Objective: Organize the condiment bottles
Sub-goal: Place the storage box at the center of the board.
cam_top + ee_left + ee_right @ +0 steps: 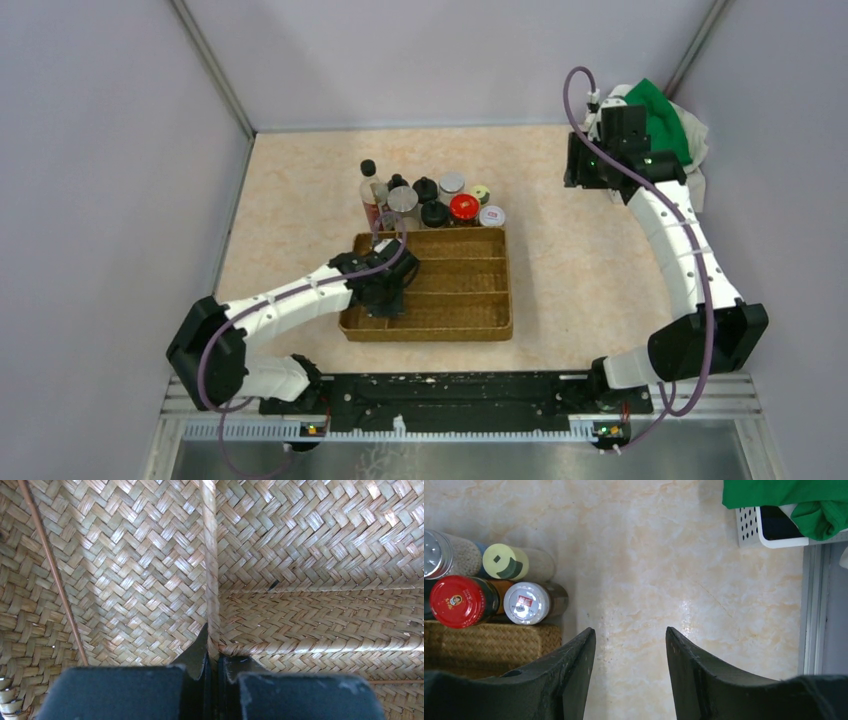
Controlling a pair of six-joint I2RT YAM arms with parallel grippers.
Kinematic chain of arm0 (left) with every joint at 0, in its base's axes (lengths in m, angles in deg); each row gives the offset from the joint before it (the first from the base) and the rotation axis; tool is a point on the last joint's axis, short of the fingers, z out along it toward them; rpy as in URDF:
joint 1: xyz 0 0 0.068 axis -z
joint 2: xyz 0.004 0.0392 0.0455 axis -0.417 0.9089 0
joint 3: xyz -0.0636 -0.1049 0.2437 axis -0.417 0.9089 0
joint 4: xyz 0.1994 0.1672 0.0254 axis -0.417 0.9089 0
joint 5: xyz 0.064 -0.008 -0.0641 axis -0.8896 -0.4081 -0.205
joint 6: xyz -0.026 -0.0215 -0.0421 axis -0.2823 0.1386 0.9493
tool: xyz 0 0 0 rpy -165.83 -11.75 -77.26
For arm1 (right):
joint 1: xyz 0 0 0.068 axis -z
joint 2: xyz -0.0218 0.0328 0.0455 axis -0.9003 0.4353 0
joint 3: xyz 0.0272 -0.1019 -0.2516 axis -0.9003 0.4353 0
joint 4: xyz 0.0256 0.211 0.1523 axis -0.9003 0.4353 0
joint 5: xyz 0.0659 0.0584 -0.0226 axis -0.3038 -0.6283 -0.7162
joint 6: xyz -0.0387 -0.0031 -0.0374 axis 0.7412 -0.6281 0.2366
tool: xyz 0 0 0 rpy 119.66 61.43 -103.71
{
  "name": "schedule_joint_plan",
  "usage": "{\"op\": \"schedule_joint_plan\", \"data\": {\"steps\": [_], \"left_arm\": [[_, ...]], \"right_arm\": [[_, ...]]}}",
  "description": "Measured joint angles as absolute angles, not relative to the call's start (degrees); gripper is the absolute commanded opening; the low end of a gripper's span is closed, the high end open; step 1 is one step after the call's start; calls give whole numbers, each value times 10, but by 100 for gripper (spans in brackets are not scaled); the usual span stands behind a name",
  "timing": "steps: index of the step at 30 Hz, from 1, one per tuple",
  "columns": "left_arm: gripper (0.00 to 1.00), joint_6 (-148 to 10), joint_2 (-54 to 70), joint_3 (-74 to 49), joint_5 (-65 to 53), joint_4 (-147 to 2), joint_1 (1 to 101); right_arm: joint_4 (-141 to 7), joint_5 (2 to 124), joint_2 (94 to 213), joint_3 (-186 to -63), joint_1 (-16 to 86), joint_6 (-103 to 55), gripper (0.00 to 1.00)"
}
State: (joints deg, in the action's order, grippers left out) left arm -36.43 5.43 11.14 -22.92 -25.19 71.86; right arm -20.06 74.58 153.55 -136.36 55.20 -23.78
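The robot's left gripper needs to push the woven tray point(430, 335) outward next, against the tight cluster of condiment bottles that stands outward of the gripper, and let go of the tray's divider.
The condiment bottles point(430, 200) stand in a tight cluster on the table just behind the woven divided tray point(430, 335). A taller black-capped, red-labelled bottle point(369, 190) is at their left. The jars with red lid point(458, 601), white lid point(526, 602), yellow-green lid point(505, 561) and silver lid point(433, 550) show in the right wrist view beside the tray corner point(489, 640). My left gripper point(392, 295) is down inside the tray's left part. It point(214, 652) is shut on the tray's woven divider point(210, 555). My right gripper point(630, 635) is open and empty, held high at the back right point(585, 165).
A white perforated basket point(769, 530) with a green cloth point(665, 120) sits at the back right corner, close to my right gripper. Grey walls close in the table on the left, back and right. A metal rail point(450, 400) runs along the near edge.
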Motion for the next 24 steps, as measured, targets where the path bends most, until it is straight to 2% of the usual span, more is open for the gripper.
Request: {"op": "schedule_joint_plan", "data": {"steps": [9, 24], "left_arm": [[0, -339, 166, 99, -271, -307, 761], [0, -298, 221, 60, -311, -316, 795]], "right_arm": [[-207, 746, 1535, -1345, 552, -236, 54], [-220, 745, 1533, -1325, 552, -234, 54]]}}
